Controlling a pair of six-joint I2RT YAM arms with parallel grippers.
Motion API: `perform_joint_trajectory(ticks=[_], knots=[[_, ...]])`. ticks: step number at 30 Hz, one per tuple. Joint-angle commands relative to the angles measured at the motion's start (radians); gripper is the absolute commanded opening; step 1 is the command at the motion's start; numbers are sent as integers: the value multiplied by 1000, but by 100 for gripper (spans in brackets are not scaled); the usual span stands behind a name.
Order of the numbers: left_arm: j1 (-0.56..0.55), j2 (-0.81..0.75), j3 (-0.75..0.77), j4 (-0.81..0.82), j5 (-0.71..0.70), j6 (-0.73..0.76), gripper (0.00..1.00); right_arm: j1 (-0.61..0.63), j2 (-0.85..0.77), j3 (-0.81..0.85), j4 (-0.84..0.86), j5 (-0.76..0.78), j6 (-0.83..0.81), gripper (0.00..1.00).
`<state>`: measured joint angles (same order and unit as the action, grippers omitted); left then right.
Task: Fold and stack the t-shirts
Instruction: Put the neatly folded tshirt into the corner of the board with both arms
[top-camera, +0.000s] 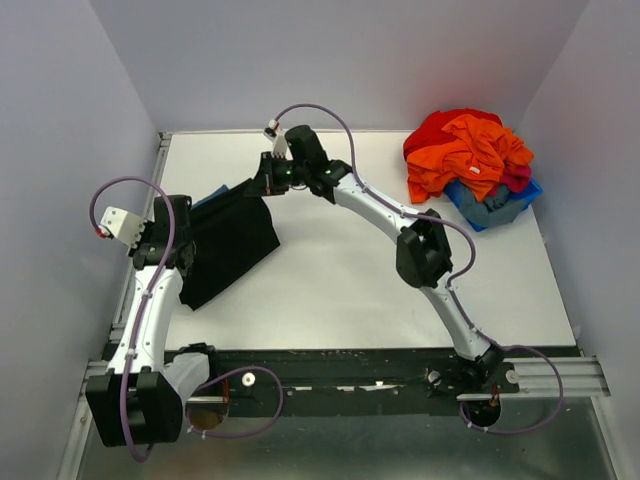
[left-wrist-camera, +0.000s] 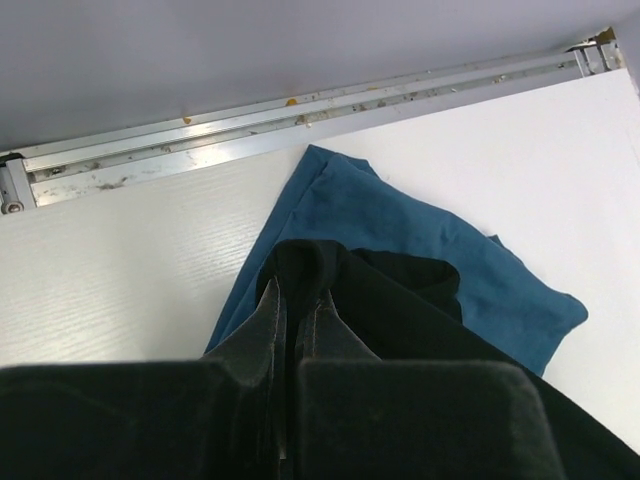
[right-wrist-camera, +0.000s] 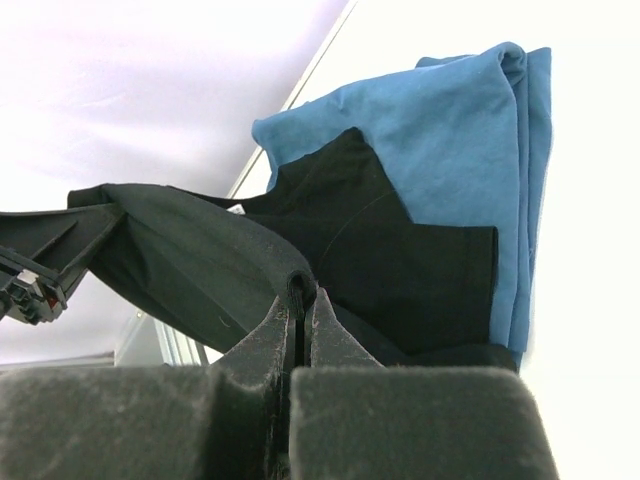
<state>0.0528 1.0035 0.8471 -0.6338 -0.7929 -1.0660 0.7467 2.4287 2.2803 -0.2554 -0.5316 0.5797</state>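
Note:
My left gripper lowers the black shirt's edge outward next, toward the aluminium bar, over the teal-blue shirt (top-camera: 207, 200), which still sticks out past it.
The black t-shirt (top-camera: 228, 245) hangs folded between my two grippers at the table's left, over the teal-blue shirt (top-camera: 207, 200), of which only a corner shows from above. My left gripper (top-camera: 188, 232) is shut on the black shirt's edge (left-wrist-camera: 310, 262); the teal-blue shirt (left-wrist-camera: 420, 240) lies flat beneath it. My right gripper (top-camera: 266, 176) is shut on a fold of the black shirt (right-wrist-camera: 305, 285), lifted above the teal-blue shirt (right-wrist-camera: 450, 130). No print shows on the black shirt.
A pile of red and orange clothes (top-camera: 468, 150) sits on a blue bin (top-camera: 497, 208) at the back right. The white table (top-camera: 350, 290) has an aluminium rail (left-wrist-camera: 300, 115) along its left edge, close to the wall.

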Motion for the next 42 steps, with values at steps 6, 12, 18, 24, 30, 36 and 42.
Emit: perform_joint_trajectory(ticks=[6, 12, 18, 24, 30, 36, 42], knots=[[88, 124, 27, 89, -98, 34, 0, -33, 118, 123, 116, 68, 81, 1], [148, 208, 70, 141, -55, 57, 0, -32, 191, 194, 211, 82, 153, 1], [174, 311, 81, 216, -16, 49, 0, -27, 274, 246, 341, 122, 238, 3], [209, 425, 116, 249, 35, 52, 0, 5, 285, 254, 462, 231, 238, 8], [223, 454, 153, 279, 67, 63, 0, 11, 305, 278, 508, 297, 252, 8], [242, 547, 226, 263, 123, 75, 36, 11, 303, 275, 502, 367, 261, 93], [243, 659, 395, 89, 98, 83, 88, 13, 207, 168, 536, 349, 200, 100]])
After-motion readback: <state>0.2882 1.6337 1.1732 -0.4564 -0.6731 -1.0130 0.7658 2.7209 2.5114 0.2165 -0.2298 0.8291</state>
